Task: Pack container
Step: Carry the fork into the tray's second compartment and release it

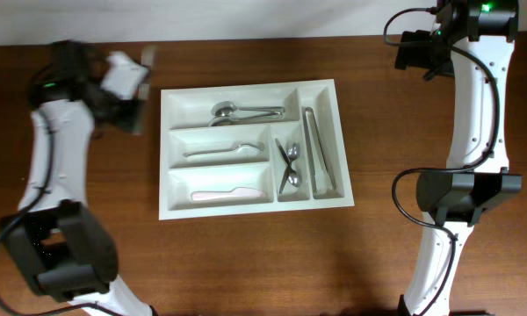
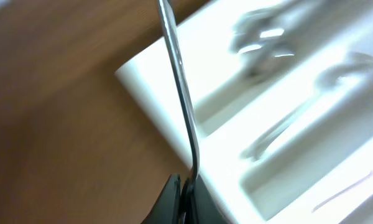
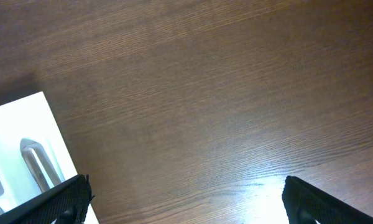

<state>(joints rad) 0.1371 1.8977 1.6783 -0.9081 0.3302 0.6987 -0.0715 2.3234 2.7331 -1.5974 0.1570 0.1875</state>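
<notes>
Next, my left gripper turns and moves over the tray, then down to the tray's middle section [image 1: 220,147] [image 2: 298,127], where there is free room beside the lone fork.
The container [image 1: 165,154] is a large white tray with several compartments in the middle of the wooden table. It holds spoons [image 1: 246,111], a fork [image 1: 221,151], a white knife [image 1: 230,193], small spoons [image 1: 289,167] and tongs [image 1: 320,151]. My left gripper [image 2: 185,186] is shut on a thin metal piece of cutlery [image 2: 180,93], seen edge-on, just off the tray's blurred left corner [image 2: 133,68]. In the overhead view it [image 1: 133,112] hovers left of the tray. My right gripper [image 3: 186,199] stands open over bare wood, nothing between its fingers [image 3: 62,202].
The right arm's base [image 1: 461,195] stands right of the tray and the left arm's base [image 1: 57,250] at the front left. The tray's corner with the tongs' end [image 3: 34,158] shows at the left of the right wrist view.
</notes>
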